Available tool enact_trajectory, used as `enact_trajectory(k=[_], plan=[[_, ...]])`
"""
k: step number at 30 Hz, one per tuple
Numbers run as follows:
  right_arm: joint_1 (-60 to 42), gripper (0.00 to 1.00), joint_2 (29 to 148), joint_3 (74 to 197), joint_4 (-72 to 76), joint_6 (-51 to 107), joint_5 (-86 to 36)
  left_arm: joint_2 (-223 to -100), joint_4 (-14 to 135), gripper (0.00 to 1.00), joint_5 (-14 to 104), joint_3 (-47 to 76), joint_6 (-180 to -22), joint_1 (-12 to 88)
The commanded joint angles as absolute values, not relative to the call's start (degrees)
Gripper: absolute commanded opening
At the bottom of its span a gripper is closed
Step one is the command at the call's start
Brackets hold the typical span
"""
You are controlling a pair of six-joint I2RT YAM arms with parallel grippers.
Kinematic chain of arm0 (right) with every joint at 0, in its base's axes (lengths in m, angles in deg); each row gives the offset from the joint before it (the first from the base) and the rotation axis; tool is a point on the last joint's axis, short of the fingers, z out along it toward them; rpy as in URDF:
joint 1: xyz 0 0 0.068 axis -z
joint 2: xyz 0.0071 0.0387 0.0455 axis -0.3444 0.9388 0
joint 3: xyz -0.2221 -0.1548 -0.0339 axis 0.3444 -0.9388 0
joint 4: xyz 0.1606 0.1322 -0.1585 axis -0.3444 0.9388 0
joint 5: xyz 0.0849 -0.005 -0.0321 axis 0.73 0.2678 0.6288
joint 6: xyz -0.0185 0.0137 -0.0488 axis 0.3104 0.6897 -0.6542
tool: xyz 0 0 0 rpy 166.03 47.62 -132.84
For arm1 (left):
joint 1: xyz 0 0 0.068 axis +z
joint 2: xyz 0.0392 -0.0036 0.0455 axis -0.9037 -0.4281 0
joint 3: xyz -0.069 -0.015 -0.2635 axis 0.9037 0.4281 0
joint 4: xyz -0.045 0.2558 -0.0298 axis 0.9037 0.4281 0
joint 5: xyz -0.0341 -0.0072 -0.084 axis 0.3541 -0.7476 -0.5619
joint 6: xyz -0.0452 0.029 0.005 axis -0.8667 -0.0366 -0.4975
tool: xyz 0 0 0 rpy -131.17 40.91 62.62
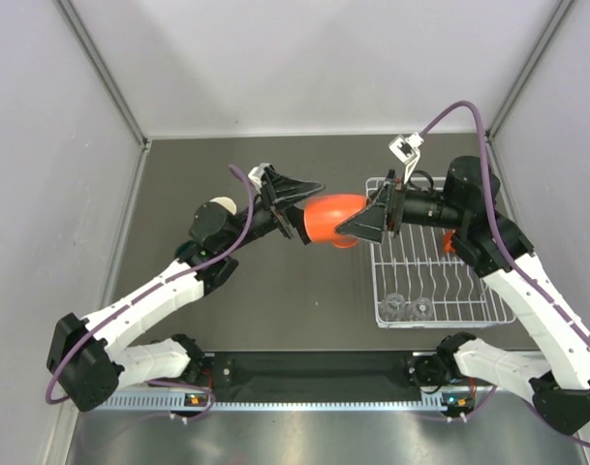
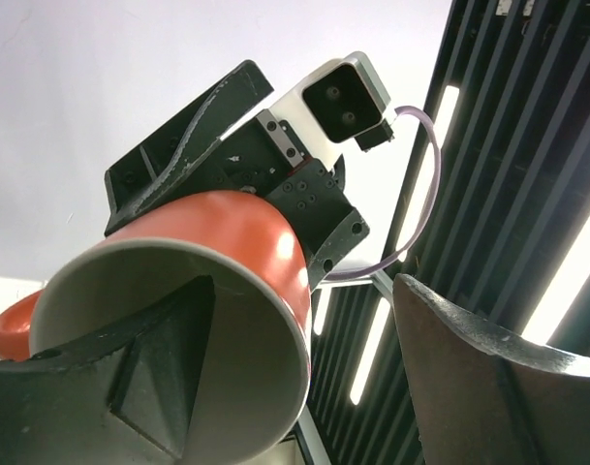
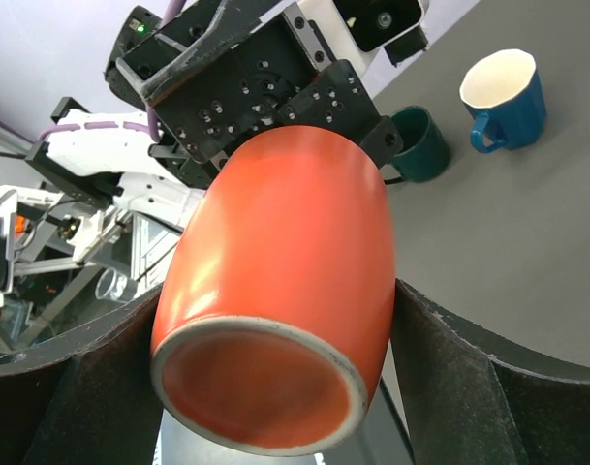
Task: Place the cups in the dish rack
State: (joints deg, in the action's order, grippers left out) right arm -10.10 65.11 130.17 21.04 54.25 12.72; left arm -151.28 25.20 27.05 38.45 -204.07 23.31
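Note:
Next, my right gripper swings over the rack's far half (image 1: 411, 235), as the mug hangs sideways. It then tips the mug's opening down, lowers onto the rack's wires and releases it.
The large orange mug (image 1: 331, 219) with a white inside hangs on its side in mid-air, left of the white wire dish rack (image 1: 440, 266). My right gripper (image 1: 358, 217) is shut on its base end, one finger on each side of the mug (image 3: 295, 242). My left gripper (image 1: 306, 205) is open at the mouth end. One finger (image 2: 149, 378) is inside the mug (image 2: 236, 242), the other finger (image 2: 488, 387) stands well clear of the rim. Two clear glasses (image 1: 409, 307) sit in the rack's near end. A tiny orange cup (image 1: 451, 242) shows behind my right arm.
A blue mug (image 3: 506, 97) and a dark green cup (image 3: 422, 145) stand on the dark table in the right wrist view. The blue mug's cream inside shows partly behind my left arm. Grey walls close in the table at left, right and back.

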Motion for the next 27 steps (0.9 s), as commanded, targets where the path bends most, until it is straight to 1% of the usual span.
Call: enact_trajectory(k=[1,3,6,8,12,13,18,23,27], plan=[[-11.1,0.0,62.7,131.9,19.0,52.0,10.5,-149.2,25.0,0.8,24.9,39.2,-210.7,23.4],[-10.9,0.0,62.7,132.2,21.0,51.5,8.8,-148.1,27.0,0.81,24.9,40.4,-209.6,23.8],[-10.7,0.0,62.5,133.3,25.1,50.0,6.1,-145.5,25.3,0.83,26.2,43.9,-209.3,25.1],[-10.4,0.0,62.0,133.4,27.0,49.5,5.2,-143.1,26.7,0.84,26.4,45.3,-208.3,26.9],[-9.1,0.0,62.0,134.7,31.5,48.4,2.1,-138.5,37.7,0.85,26.4,44.9,-202.2,29.8],[-8.9,0.0,62.1,135.5,32.6,48.0,1.2,-136.8,44.4,0.85,26.6,44.4,-198.7,30.9],[-5.5,0.0,65.6,138.8,40.0,46.0,-7.9,-134.7,66.5,0.85,26.8,38.3,-186.3,33.7],[-2.5,0.0,72.0,144.6,52.0,44.1,-21.6,-138.6,89.3,0.84,28.9,28.2,-169.2,34.1],[2.1,0.0,79.3,147.5,57.6,45.3,-30.3,-141.2,100.8,0.84,33.2,18.4,-159.3,34.2]])
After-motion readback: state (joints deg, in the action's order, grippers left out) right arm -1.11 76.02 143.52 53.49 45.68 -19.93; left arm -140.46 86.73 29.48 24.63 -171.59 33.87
